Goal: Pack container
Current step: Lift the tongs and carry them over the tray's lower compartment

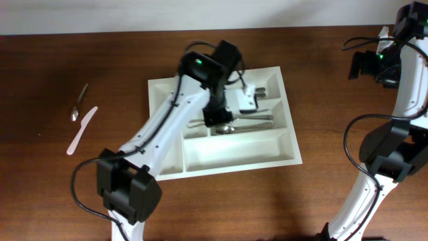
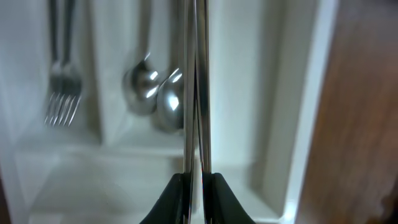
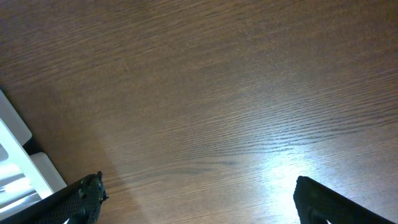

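My left gripper needs to move back over the front long compartment (image 2: 241,93) next, because it is still empty, and then go down between its sides to let go of the thin metal utensil handle (image 2: 198,93).
The white cutlery tray (image 1: 291,155) lies at the middle of the table. Its middle long compartment holds metal cutlery (image 1: 241,124). My left gripper (image 1: 218,118) hangs over the tray's middle and is shut on a thin metal utensil handle (image 2: 198,93), seen edge-on. In the left wrist view the tray (image 2: 305,124) fills most of the frame, with a fork (image 2: 62,93) and two spoon bowls (image 2: 142,92) under the gripper (image 2: 198,177) and brown wood along the right. What kind of utensil I hold is hidden. My right gripper (image 1: 364,65) is open and empty (image 3: 199,186) above bare wood, right of the tray.
A metal spoon (image 1: 79,104) and a white plastic knife (image 1: 81,130) lie on the wood at the far left. The tray's front long compartment (image 1: 234,150) shows only white. A white edge (image 3: 15,152) shows at the left of the right wrist view.
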You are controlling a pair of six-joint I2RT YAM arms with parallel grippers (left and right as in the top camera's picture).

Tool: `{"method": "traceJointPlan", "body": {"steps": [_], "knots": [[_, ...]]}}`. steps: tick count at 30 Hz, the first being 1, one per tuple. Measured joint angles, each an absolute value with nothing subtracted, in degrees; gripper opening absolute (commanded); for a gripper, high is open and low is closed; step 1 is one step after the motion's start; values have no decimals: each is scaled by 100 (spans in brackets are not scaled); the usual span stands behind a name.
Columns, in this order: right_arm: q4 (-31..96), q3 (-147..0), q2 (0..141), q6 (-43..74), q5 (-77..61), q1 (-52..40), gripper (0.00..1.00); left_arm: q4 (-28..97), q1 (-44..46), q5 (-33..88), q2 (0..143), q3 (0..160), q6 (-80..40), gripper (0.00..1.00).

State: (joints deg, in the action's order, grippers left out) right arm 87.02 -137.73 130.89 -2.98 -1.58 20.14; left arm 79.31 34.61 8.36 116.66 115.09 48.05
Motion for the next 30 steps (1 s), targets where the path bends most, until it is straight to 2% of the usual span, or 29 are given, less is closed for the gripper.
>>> {"method": "traceJointPlan", "body": {"steps": [8, 18, 30], "knots": [[8702, -13773, 13089, -301, -158, 2016, 99, 7660, 3669, 1210, 11677, 11177, 4593, 2], [8702, -13773, 13089, -301, -158, 2014, 99, 7061, 3669, 1269, 11876, 10130, 4560, 2], [8702, -13773, 13089, -298, -158, 2014, 99, 6635, 3669, 1317, 11977, 9636, 4563, 2]]}}
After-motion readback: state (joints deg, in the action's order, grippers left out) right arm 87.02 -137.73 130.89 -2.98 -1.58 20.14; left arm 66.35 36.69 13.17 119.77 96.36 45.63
